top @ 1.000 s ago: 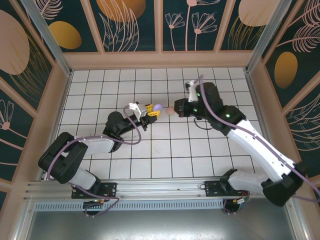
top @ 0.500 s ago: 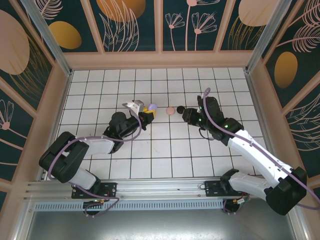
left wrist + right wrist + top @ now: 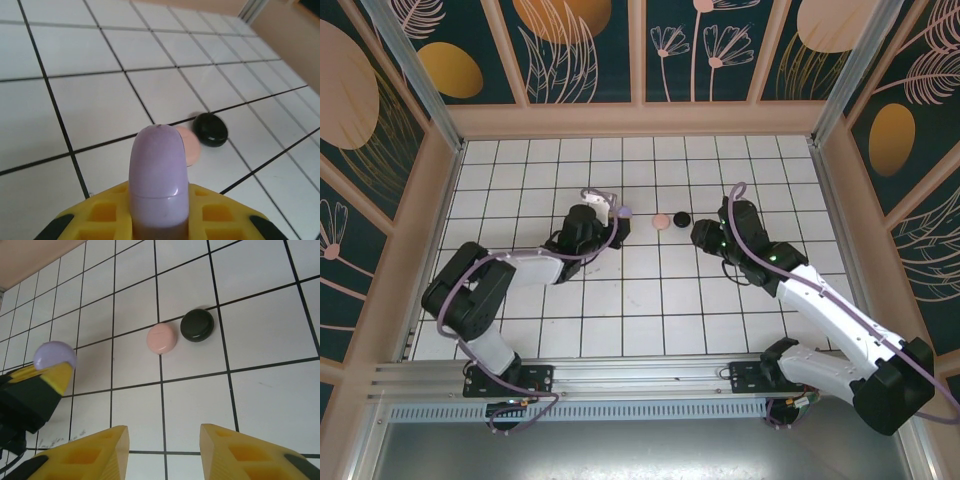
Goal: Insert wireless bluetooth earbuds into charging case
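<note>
Next I will tip my left gripper downward and bring the lilac charging case [image 3: 159, 175] down onto the clear tiles [image 3: 82, 176] beside the pink case to release it, because it is still held aloft.
My left gripper [image 3: 159, 220] is shut on a lilac charging case [image 3: 159, 175], closed and standing up between the yellow fingers. From above, the same lilac case [image 3: 623, 212] sits at the tip of the left gripper [image 3: 613, 217]. A pink round case [image 3: 661, 220] and a black round case [image 3: 681, 216] lie closed, side by side on the tiles. My right gripper [image 3: 162, 440] is open and holds nothing, a tile short of the pink case [image 3: 161, 338] and black case [image 3: 197, 325]. The earbuds are out of view.
The white gridded table [image 3: 650, 300] is walled by a wooden frame [image 3: 640, 120] on three sides. Both arms reach toward the middle of the table, the right gripper [image 3: 703, 233] just right of the black case.
The right gripper has opened and drawn back to the right, uncovering the black case. The left gripper has shifted slightly farther away, still holding the lilac case.
</note>
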### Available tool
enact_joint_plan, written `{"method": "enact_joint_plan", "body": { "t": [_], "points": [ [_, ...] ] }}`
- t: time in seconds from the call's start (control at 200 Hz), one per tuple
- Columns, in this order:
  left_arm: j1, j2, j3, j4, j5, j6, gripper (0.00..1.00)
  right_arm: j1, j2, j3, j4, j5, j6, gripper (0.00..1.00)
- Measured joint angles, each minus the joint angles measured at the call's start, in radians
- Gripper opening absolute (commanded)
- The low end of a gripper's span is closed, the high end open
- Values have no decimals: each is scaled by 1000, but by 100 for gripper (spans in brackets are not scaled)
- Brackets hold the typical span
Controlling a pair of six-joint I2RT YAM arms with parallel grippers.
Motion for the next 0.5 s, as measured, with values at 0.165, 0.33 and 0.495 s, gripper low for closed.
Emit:
{"method": "enact_joint_plan", "body": {
  "t": [0.165,0.33,0.495],
  "points": [
    [16,98,59,-106,-1,-34,0,-9,-1,0,0,9,-1,44],
    [37,144,78,-159,4,-58,0,-25,-6,0,-1,10,-2,45],
    [51,179,106,-171,32,-72,7,-38,-6,0,-3,10,-8,46]
  ]
}}
